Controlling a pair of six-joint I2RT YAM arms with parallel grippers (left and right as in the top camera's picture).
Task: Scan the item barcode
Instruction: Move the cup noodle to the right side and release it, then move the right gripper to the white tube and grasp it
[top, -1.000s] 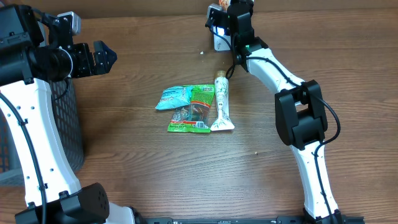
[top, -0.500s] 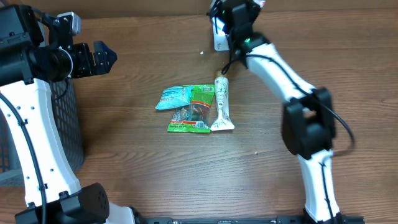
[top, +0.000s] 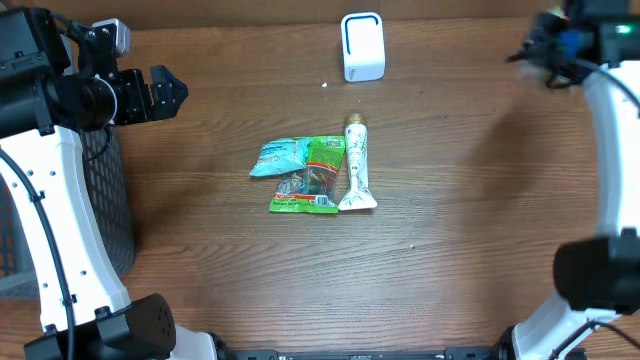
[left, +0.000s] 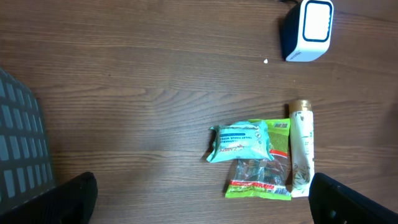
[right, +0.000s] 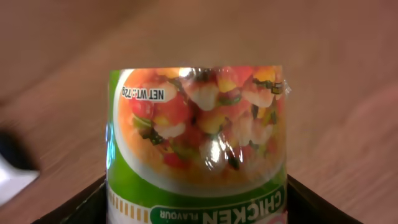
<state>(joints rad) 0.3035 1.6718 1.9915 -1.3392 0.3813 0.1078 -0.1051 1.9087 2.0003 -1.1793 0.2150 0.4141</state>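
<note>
My right gripper pulls back from the table's far corner next and brings the cup down onto the bare table, well away from the white tube.
My right gripper (right: 196, 208) is shut on the item, a cup (right: 199, 143) with a green band, a food picture and the words "chicken flavour"; it fills the right wrist view. From overhead the right gripper (top: 558, 42) is a blur at the far right back corner, well away from the white barcode scanner (top: 362, 46) at the back centre. The cup itself is not distinguishable there. My left gripper (top: 165, 92) hovers open at the left, empty. The left wrist view shows the scanner (left: 309, 30) far ahead of the left gripper (left: 199, 211).
A teal packet (top: 283, 155), a green snack packet (top: 312, 188) and a white tube (top: 356, 165) lie together mid-table. A dark mesh basket (top: 112, 200) stands at the left edge, under the left arm.
The right arm has swung from over the scanner at the back centre to the far right, carrying the cup. The left arm and the packets have not moved.
</note>
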